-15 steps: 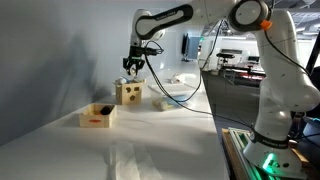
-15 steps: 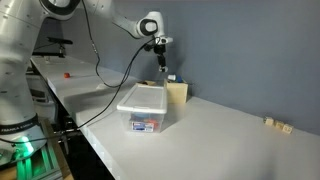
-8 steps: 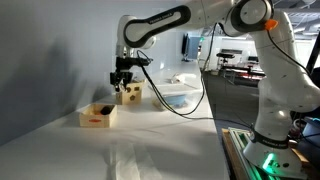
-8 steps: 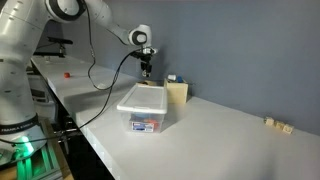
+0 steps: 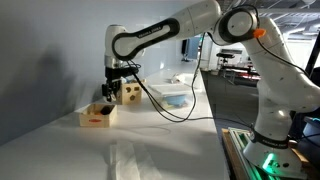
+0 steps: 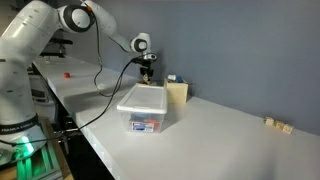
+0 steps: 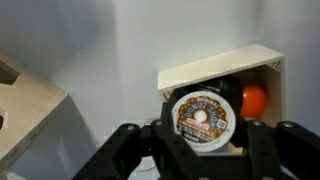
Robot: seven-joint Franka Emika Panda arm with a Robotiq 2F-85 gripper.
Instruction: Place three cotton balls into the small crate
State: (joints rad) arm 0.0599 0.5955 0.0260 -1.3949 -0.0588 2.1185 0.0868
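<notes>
My gripper next needs to go down into the crate's end toward the taller cube and release the pod there, because the orange ball fills the opposite end.
My gripper (image 7: 204,135) is shut on a small round white pod with a printed lid (image 7: 203,116); this is the task's "cotton ball". It hangs just above the small crate (image 7: 215,64), a low light-wood box with a red patch (image 5: 97,117). A small orange ball (image 7: 254,98) lies inside the crate at its right end. In both exterior views the gripper (image 5: 108,92) (image 6: 147,77) points straight down. The crate is partly hidden in the exterior view with the clear tub in front.
A taller light-wood cube with holes (image 5: 129,93) (image 7: 25,105) stands right beside the crate. It also shows in an exterior view (image 6: 178,94). A clear plastic tub (image 6: 143,108) (image 5: 172,90) sits beyond it. Small wooden pieces (image 6: 277,124) lie far off on the table.
The arm has swung from above the holed cube over to the crate and come down, with the pod still in the gripper.
</notes>
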